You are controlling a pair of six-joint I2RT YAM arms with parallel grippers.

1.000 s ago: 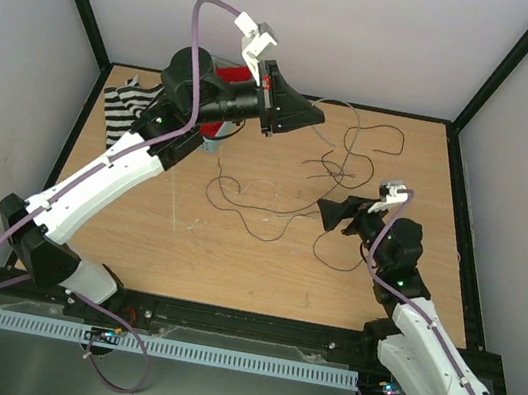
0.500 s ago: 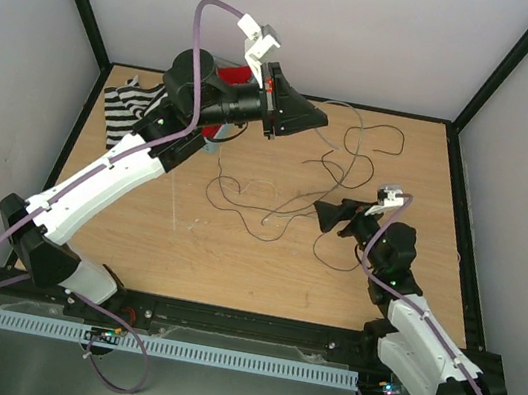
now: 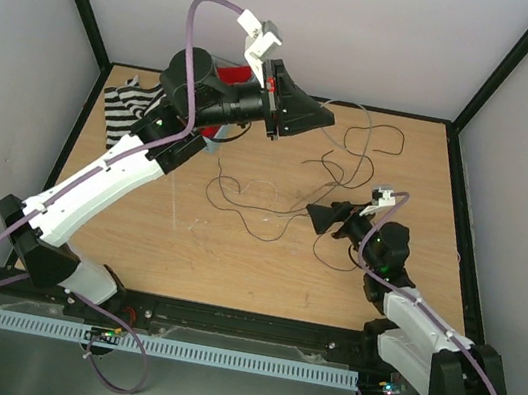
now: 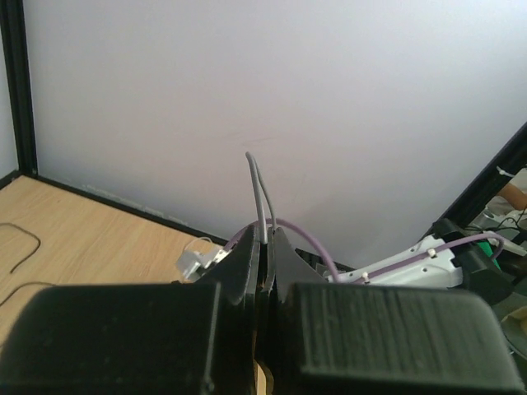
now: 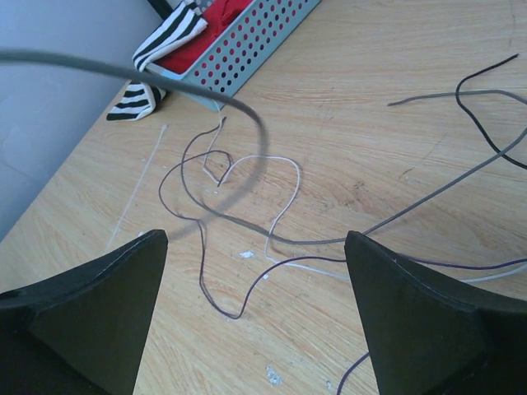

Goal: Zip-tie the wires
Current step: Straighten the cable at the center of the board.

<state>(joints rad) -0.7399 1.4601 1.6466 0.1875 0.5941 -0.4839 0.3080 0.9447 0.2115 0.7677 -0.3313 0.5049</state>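
The blurred grey wire's bend hangs above my open fingers in the right wrist view, so my right gripper must tilt up onto the wire next.
Several thin wires (image 3: 278,205), mostly dark with a few pale ones, lie in loose loops on the wooden table (image 3: 233,263); they also show in the right wrist view (image 5: 206,271). My left gripper (image 3: 329,118) is raised over the far middle, shut on thin grey wire strands (image 4: 262,193) that stick out past its tips (image 4: 268,237). My right gripper (image 3: 311,213) is open and empty, low over the loops (image 5: 255,288). The white zip tie (image 5: 138,188) lies flat on the table to the left of the loops, also faint in the top view (image 3: 175,201).
A blue perforated basket (image 5: 255,45) with red and black-and-white striped cloth (image 3: 125,105) stands at the far left, behind the left arm. A blurred grey wire (image 5: 189,86) hangs across the right wrist view. Black frame posts edge the table.
My right gripper has moved left, closer over the wire loops, still open. My left gripper has shifted slightly right with the wire strands held.
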